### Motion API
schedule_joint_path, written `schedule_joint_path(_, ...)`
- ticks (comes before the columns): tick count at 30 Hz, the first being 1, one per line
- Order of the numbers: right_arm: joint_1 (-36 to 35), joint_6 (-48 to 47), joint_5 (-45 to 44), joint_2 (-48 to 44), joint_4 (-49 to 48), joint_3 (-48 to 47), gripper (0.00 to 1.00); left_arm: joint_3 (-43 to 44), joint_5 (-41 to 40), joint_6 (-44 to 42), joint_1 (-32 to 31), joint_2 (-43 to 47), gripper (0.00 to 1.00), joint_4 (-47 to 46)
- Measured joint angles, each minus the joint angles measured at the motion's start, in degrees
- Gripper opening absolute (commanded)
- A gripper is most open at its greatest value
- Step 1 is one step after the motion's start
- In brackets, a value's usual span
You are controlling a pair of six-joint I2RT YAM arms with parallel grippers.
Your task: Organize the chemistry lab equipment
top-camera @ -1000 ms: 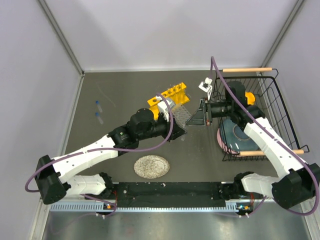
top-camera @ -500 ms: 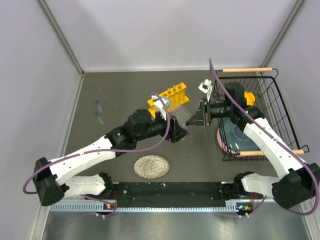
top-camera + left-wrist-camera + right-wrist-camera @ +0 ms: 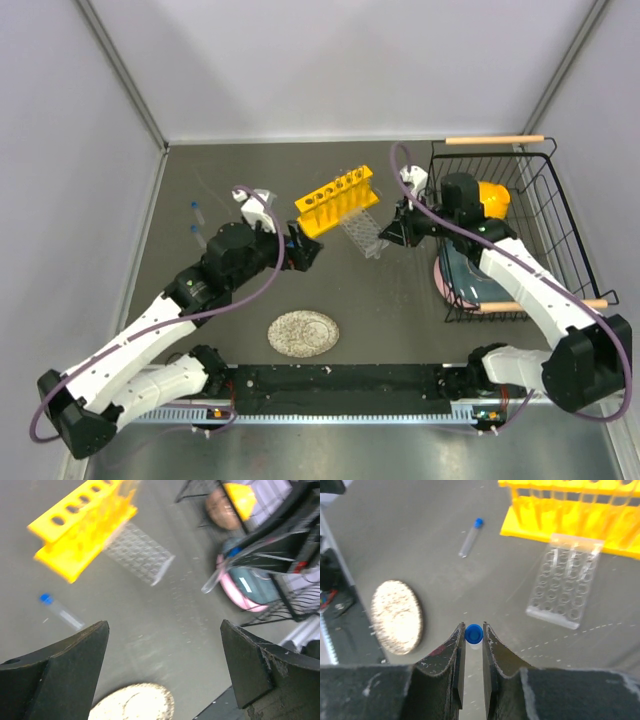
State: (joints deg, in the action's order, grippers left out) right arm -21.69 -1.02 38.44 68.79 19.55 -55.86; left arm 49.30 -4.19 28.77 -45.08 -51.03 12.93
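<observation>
The clear rack has empty holes. My right gripper should next move across, to the left and slightly up in the top view, to those holes, lower the vial in and let go.
The yellow test-tube rack (image 3: 337, 200) (image 3: 82, 525) (image 3: 575, 510) stands mid-table with clear tubes in some holes. The small clear gridded rack (image 3: 363, 233) (image 3: 139, 553) (image 3: 565, 582) lies flat just in front of it. My right gripper (image 3: 392, 232) (image 3: 473, 630) hovers right of the clear rack, shut on a blue-capped vial (image 3: 473, 634). My left gripper (image 3: 300, 250) (image 3: 165, 630) is open and holds nothing, left of the racks. One blue-capped vial (image 3: 61, 611) (image 3: 471, 537) lies near the yellow rack. Two more vials (image 3: 197, 210) (image 3: 199, 235) lie at the far left.
A round speckled plate (image 3: 303, 333) (image 3: 135, 705) (image 3: 397, 616) sits near the front centre. The black wire basket (image 3: 495, 140) at the right holds a blue bowl (image 3: 470, 265), a pink one beneath it and a yellow one (image 3: 495, 197). Grey walls enclose the table.
My left gripper opened wide and drew back to the left, away from the clear rack. My right gripper shifted slightly left, still shut on the vial.
</observation>
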Motion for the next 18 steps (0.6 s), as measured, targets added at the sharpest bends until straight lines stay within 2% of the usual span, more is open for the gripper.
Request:
schedule_joint_path(4,-1.16,-2.93,-5.44,2.25,-5.60,1.18,0.11,-4.50,0.42,1.16,7.67,3.26,0.99,3.80)
schedule_joint_path(7,-2.73,-5.38,-9.25,4.17,-9.99,2.14,0.11,-6.56,0.81,1.79,11.13,3.93,0.99,6.12)
schedule_joint_path(18,-5.35,-12.48,-16.87,13.57,-22.80,2.62,0.11,-7.85,1.81,2.16,12.76,3.87,0.99,8.61)
